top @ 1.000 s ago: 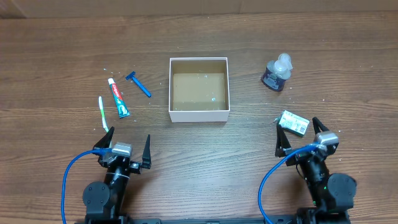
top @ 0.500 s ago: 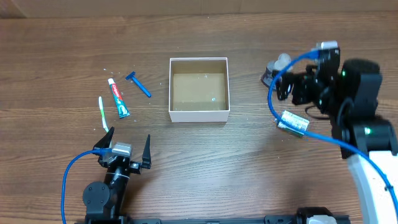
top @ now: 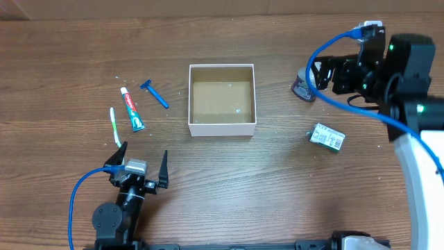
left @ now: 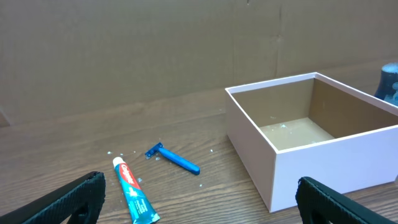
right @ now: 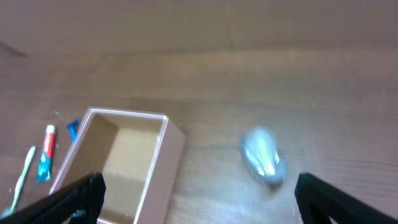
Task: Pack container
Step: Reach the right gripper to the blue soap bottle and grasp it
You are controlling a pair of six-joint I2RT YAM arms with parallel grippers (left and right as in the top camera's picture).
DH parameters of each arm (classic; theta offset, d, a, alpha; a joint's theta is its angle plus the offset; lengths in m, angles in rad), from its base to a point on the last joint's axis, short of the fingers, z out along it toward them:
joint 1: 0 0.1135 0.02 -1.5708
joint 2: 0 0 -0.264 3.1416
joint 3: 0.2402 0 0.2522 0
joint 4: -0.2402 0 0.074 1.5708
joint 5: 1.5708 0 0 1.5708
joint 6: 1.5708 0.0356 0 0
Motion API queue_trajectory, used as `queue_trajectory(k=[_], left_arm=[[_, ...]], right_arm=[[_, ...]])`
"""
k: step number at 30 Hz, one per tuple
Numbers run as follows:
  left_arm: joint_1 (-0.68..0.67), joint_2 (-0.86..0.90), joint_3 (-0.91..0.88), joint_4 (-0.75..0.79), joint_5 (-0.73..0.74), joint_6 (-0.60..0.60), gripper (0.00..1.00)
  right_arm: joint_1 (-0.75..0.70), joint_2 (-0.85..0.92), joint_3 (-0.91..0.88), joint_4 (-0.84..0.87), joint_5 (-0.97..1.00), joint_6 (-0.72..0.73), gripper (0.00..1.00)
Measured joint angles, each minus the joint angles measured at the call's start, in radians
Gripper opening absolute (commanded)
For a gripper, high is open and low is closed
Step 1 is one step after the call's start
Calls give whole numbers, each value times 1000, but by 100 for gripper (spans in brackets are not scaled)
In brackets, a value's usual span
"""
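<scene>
The robot's right gripper isn't holding anything above the bottle, so it will move down onto the top of the small clear bottle (top: 302,87) (right: 257,140) and bring its open fingers around it.
The container (top: 222,128) is a square white-walled box with a brown floor, standing empty at the table's middle. It also shows in the left wrist view (left: 336,163) and the right wrist view (right: 163,163). My right gripper (top: 321,76) is open and empty, hovering over a small clear bottle (top: 302,87) to the right of the container. The bottle is blurred in the right wrist view (right: 264,158), between the fingers (right: 199,190). My left gripper (top: 139,170) is open and empty at the front left (left: 199,196).
Left of the container lie a toothpaste tube (top: 132,109) (left: 135,196), a blue razor (top: 155,94) (left: 174,160) and a toothbrush (top: 115,126). A small green-and-white packet (top: 327,137) lies at the right front.
My right arm has lifted from its front-right rest and swung back over the bottle. The left arm and the objects have not moved.
</scene>
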Motion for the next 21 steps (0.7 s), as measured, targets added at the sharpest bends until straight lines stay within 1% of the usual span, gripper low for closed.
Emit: queue_trajectory(k=[2,5,15,21], left_arm=[[0,0,0,0,0,0,100],[0,0,0,0,0,0,100],[0,0,0,0,0,0,100],[0,0,0,0,0,0,100]], right_arm=[[-21,66,61,-58,6,1,100],[-31,140,109,-87,9,-9,100],[-31,239,124,-6,-1,-30,100],[-31,381,131,0,3,-30,100]])
